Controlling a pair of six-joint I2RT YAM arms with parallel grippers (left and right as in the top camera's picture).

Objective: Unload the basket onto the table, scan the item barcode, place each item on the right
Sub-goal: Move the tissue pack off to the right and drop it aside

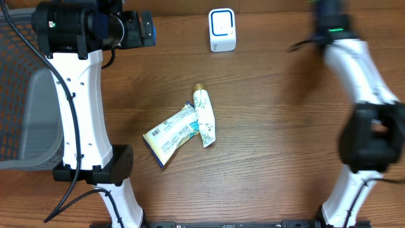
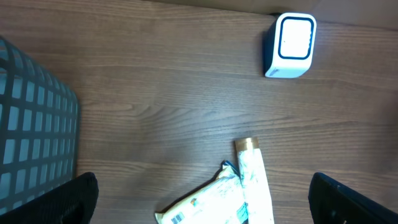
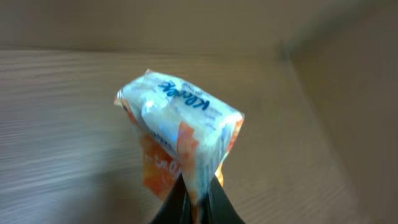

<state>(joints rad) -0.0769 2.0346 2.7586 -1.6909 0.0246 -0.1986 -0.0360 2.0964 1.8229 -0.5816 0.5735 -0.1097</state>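
Note:
The packet (image 3: 180, 127) will next go back with my right gripper, to the right in the overhead view and down, and be released. The tabletop on that side has a free spot beside a large pink package.
In the right wrist view, my right gripper (image 3: 198, 200) is shut on the lower edge of a soft white, orange and blue packet (image 3: 180, 127) and holds it up above the wooden table. From overhead, the right gripper (image 1: 372, 138) is a dark blur at the right side and the packet is hidden there. The white scanner with a blue ring (image 1: 222, 30) (image 2: 290, 45) stands at the back centre. My left gripper (image 1: 147, 29) (image 2: 200, 182) hangs wide open high over the back left, with nothing between its fingers.
A cream printed pouch (image 1: 169, 135) (image 2: 205, 202) and a white tube with a gold cap (image 1: 203, 116) (image 2: 254, 180) lie touching in the table's middle. A grey mesh basket (image 1: 25, 95) (image 2: 31, 130) sits at the left edge.

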